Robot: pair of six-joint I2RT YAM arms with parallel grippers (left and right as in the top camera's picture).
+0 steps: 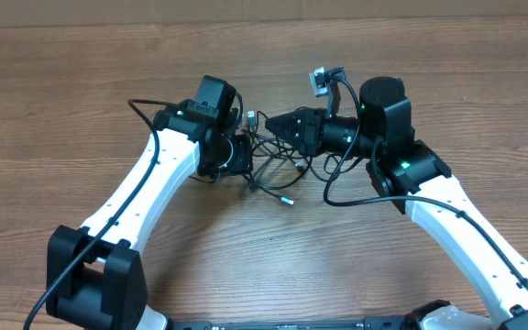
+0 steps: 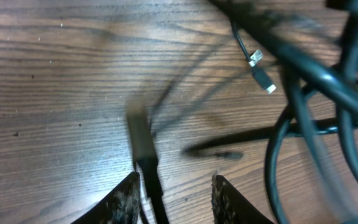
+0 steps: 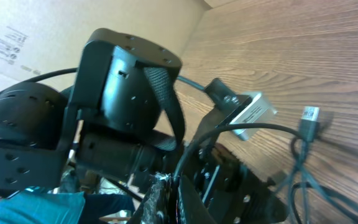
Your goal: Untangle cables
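Observation:
My right gripper should next go up above the heap point(image 1: 277, 150) point(image 3: 304, 171), tilting its closed fingers upward, and then open them, because their cord still runs into the heap.
The cables point(image 1: 278, 170) are thin black cords bunched on the wood table between my two grippers. One silver-tipped plug point(image 1: 289, 199) lies at the front of the bunch. My left gripper point(image 1: 243, 156) is at the bunch's left side. In the left wrist view its fingers point(image 2: 174, 199) are open, with one black cord point(image 2: 157, 190) running between them close to the left finger. Two small plugs point(image 2: 261, 73) lie beyond. My right gripper point(image 1: 269, 124) points left at the bunch. In the right wrist view its jaws point(image 3: 178, 199) are shut on a cord point(image 3: 194, 146) that rises from them.
The left arm's black wrist point(image 3: 129, 106) and its camera block point(image 3: 250, 115) sit right in front of the right gripper. A loose plug point(image 3: 309, 118) and cords lie on the table to the right. Cardboard point(image 3: 17, 43) stands behind the table.

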